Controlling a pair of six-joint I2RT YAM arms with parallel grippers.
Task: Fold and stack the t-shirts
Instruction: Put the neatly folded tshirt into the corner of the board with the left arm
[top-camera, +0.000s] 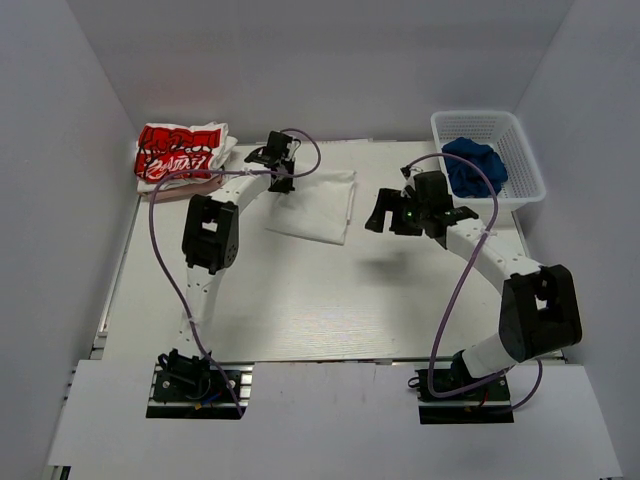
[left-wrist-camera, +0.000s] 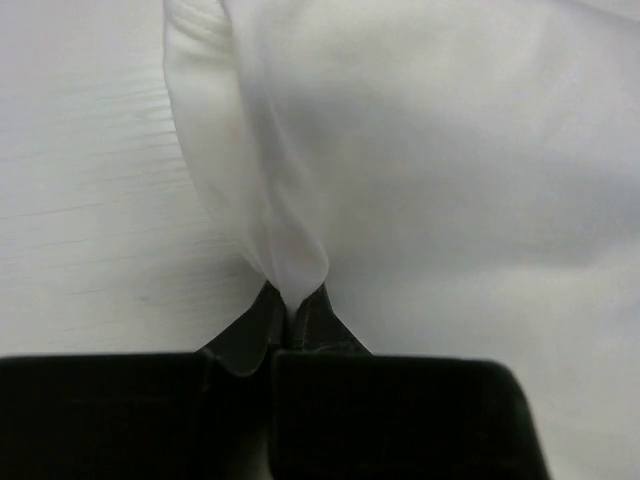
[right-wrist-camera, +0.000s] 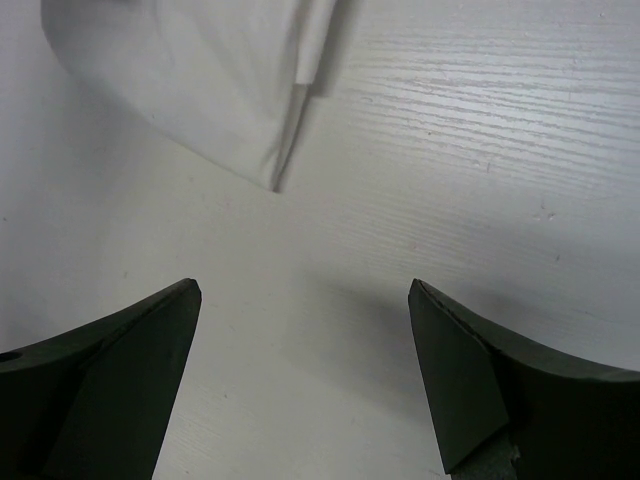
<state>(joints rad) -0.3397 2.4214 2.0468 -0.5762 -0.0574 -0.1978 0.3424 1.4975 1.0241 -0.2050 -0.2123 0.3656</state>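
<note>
Next, my left gripper will rise, shift to the left in the top view and release the plain white shirt atop the red-and-black printed shirt (top-camera: 181, 152), since both shirts already lie folded.
A plain white t-shirt (top-camera: 318, 205) lies folded at the table's back middle. My left gripper (top-camera: 283, 183) is shut on its left edge; in the left wrist view a pinch of the white cloth (left-wrist-camera: 290, 270) rises from between the closed jaws of the left gripper (left-wrist-camera: 292, 305). A folded white t-shirt with red-and-black print (top-camera: 180, 153) rests at the back left. To the right of the white shirt my right gripper (top-camera: 392, 218) hovers open over bare table; the right wrist view shows that gripper (right-wrist-camera: 304, 300) with nothing between its fingers and the shirt's corner (right-wrist-camera: 270, 150) ahead.
A white plastic basket (top-camera: 520, 150) at the back right holds a crumpled blue cloth (top-camera: 475, 165). White walls enclose the table on three sides. Purple cables loop off both arms.
</note>
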